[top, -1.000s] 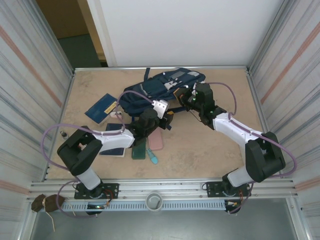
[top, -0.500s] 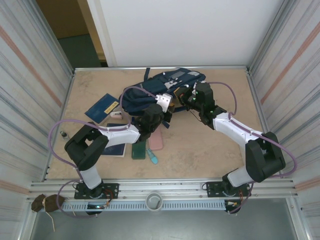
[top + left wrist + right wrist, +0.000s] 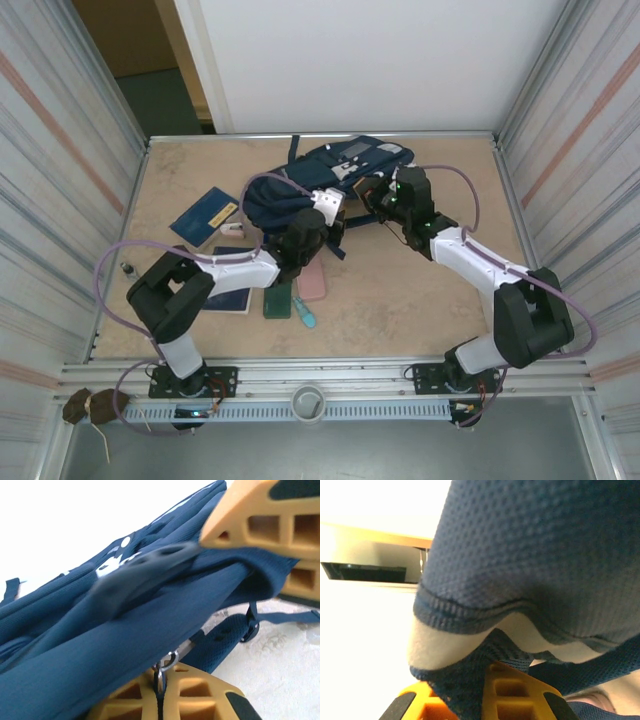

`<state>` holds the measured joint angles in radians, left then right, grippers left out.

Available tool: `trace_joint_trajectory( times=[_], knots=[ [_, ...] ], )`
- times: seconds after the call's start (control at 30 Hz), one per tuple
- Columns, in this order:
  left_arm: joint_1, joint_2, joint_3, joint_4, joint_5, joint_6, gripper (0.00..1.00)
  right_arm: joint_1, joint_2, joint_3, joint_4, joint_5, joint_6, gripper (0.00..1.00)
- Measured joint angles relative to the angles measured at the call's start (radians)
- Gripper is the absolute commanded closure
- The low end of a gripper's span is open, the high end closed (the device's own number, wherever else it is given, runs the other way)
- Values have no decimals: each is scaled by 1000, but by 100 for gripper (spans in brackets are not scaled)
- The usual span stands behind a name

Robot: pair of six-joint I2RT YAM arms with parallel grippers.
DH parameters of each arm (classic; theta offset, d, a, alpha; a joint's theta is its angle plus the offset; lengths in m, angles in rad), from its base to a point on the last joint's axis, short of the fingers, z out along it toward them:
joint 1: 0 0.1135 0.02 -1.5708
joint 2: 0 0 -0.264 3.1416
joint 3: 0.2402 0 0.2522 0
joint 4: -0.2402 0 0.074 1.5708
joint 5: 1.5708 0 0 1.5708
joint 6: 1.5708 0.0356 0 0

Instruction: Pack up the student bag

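My right gripper will next move toward the table on its side opposite my left gripper, then release the navy mesh.
The student bag (image 3: pixel 345 160) is a navy backpack lying at the back middle of the table, with white patches on top. My left gripper (image 3: pixel 337 212) is at its near edge. In the left wrist view that gripper (image 3: pixel 161 672) is shut on the bag's metal zipper pull (image 3: pixel 169 661), with navy fabric (image 3: pixel 125 645) draped above. My right gripper (image 3: pixel 378 192) is at the bag's right side, and its yellow fingers (image 3: pixel 270 525) press the fabric in the left wrist view. In the right wrist view it (image 3: pixel 482 672) is shut on navy mesh of the bag (image 3: pixel 530 545).
On the table left of and near the bag lie a blue booklet (image 3: pixel 205 215), a dark notebook (image 3: pixel 228 298), a green flat case (image 3: pixel 278 298), a pink flat case (image 3: pixel 312 282) and a teal marker (image 3: pixel 305 315). Corrugated walls (image 3: pixel 70 180) close in both sides.
My left gripper has reached forward to the bag's near edge and shut on the zipper pull. The right arm has shifted slightly to the right, still gripping the bag.
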<state>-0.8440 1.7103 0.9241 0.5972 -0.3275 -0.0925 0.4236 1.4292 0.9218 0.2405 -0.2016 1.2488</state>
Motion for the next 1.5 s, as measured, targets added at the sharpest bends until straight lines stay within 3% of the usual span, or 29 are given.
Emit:
trace_joint_trajectory(
  times=[0.17, 0.3, 0.5, 0.7, 0.87, 1.0, 1.2, 1.37, 1.5],
  knots=[
    [26, -92, -62, -79, 15, -6, 100, -55, -37, -48, -37, -6, -74, 100],
    [89, -163, -91, -146, 87, -25, 100, -107, -41, -55, -56, -58, -115, 100],
    [183, -215, -101, -228, 257, -40, 100, -197, -42, -58, -71, -188, -149, 100],
    [198, -216, -66, -298, 410, -27, 100, -296, 31, -16, -131, -308, -202, 99],
    [212, -176, -14, -313, 531, -33, 100, -366, 150, 62, -175, -368, -226, 85],
    [228, -113, 45, -366, 544, -35, 100, -436, 252, 158, -211, -359, -264, 68],
    [228, -55, 59, -415, 513, -33, 100, -478, 245, 169, -267, -296, -352, 48],
    [221, -11, 46, -429, 476, -26, 100, -436, 157, 37, -268, -264, -380, 33],
    [207, -4, 21, -417, 457, -19, 100, -286, 126, -56, -247, -238, -362, 28]
  ],
)
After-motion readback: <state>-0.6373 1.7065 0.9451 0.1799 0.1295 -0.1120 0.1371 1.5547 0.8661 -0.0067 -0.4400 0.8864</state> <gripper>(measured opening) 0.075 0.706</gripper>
